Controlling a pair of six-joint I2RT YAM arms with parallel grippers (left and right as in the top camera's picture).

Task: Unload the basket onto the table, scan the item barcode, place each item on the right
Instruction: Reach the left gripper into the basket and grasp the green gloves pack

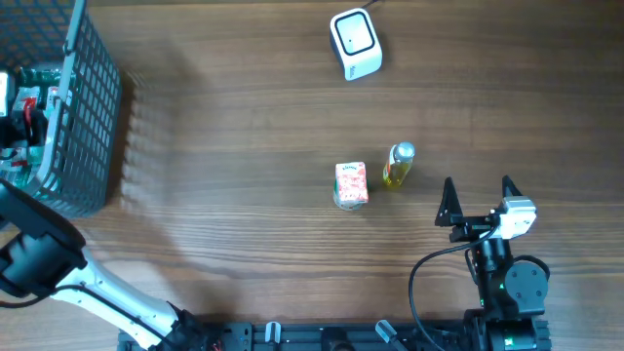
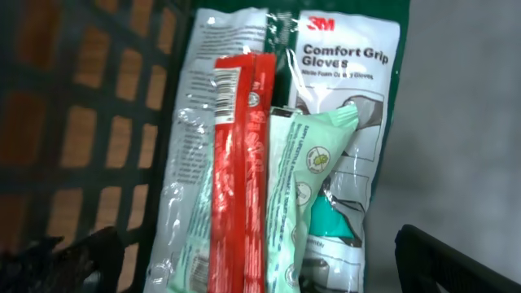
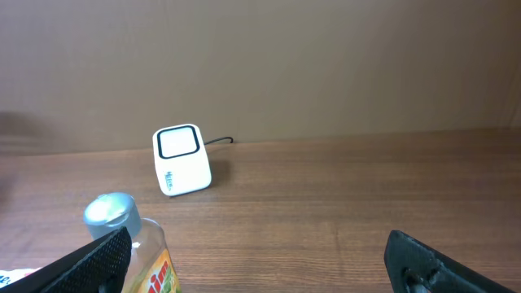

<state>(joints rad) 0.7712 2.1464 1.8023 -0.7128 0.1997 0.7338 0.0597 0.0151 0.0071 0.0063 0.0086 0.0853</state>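
The left gripper comes down next around the red and mint green packets below it atop the gloves pack (image 2: pixel 350 73), as its open fingers straddle the pile.
The white barcode scanner (image 1: pixel 355 43) stands at the back of the table, and the right wrist view shows the scanner (image 3: pixel 181 159) too. My left gripper (image 2: pixel 273 260) is open inside the dark mesh basket (image 1: pixel 93 107), just above several flat packets. These are a red packet (image 2: pixel 236 163) with a barcode (image 2: pixel 225 94), a mint green packet (image 2: pixel 313 179) and a 3M gloves pack (image 2: pixel 350 73). Nothing sits between its fingers. My right gripper (image 1: pixel 478 190) is open and empty near the front right, right of a yellow bottle (image 1: pixel 399 165).
A small pink-and-white carton (image 1: pixel 351 184) stands beside the bottle (image 3: pixel 134 252) at mid-table. The basket wall (image 2: pixel 98 106) rises close on the left of the packets. My left arm (image 1: pixel 58 263) crosses the front left corner.
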